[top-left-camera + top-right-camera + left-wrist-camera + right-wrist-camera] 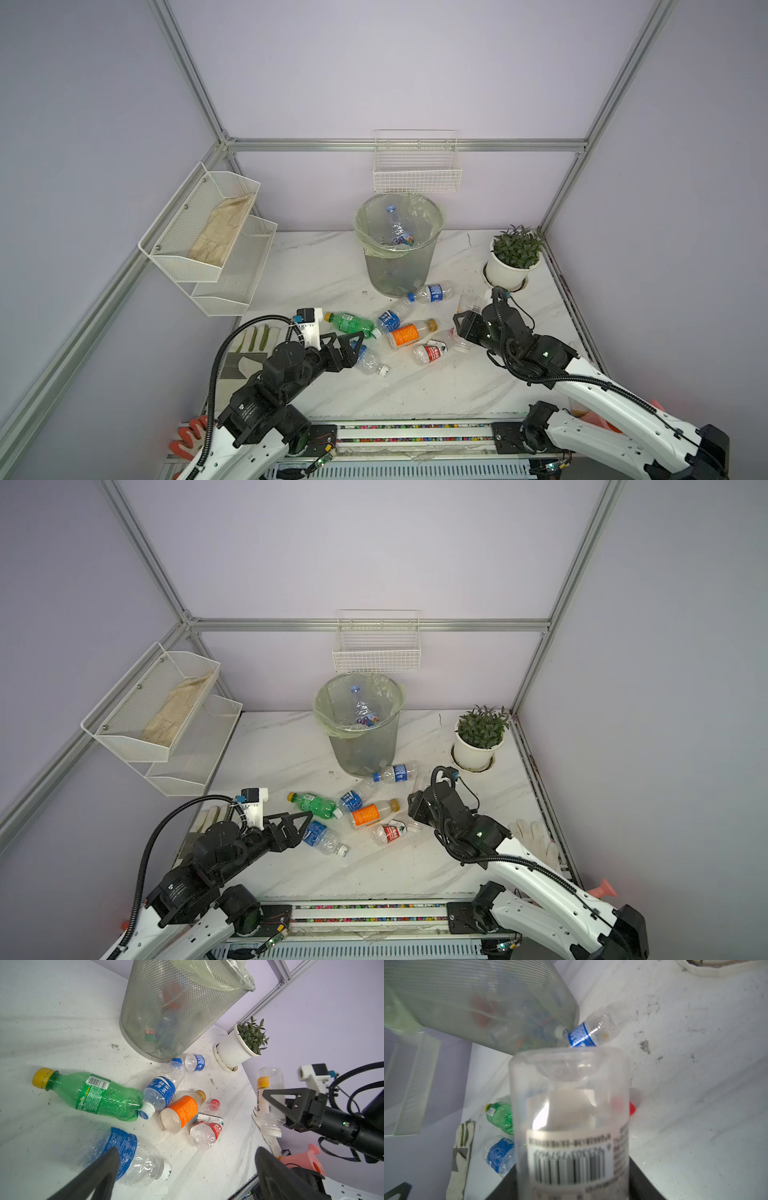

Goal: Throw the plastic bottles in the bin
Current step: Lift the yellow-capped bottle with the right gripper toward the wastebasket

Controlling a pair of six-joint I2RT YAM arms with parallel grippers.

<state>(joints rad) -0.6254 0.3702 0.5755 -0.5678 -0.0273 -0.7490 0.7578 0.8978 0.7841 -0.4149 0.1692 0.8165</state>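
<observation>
The robot's right gripper will next go up and swing outward over the bin's bag-lined opening (402,219) to let go, because the bin's rim stands higher than the clear bottle it holds.
The grey mesh bin (397,274) with its pale green bag stands at the back middle, a bottle (397,226) showing inside. Several plastic bottles lie in front of it: green (351,323), blue-labelled (388,320), orange (409,334), red (432,353), and one with a blue label (432,292) against the bin's foot. My left gripper (187,1152) is open, one finger over another blue-labelled bottle (128,1155) on the table. My right gripper (571,1178) is shut on a clear bottle (571,1115) with a barcode label, held cap end down (269,1101).
A potted plant (513,257) stands at the back right. A white wire basket (417,170) hangs on the back wall, and a two-tier mesh shelf (208,232) is on the left wall. Gloves lie at the left (253,340) and right (536,837) table edges.
</observation>
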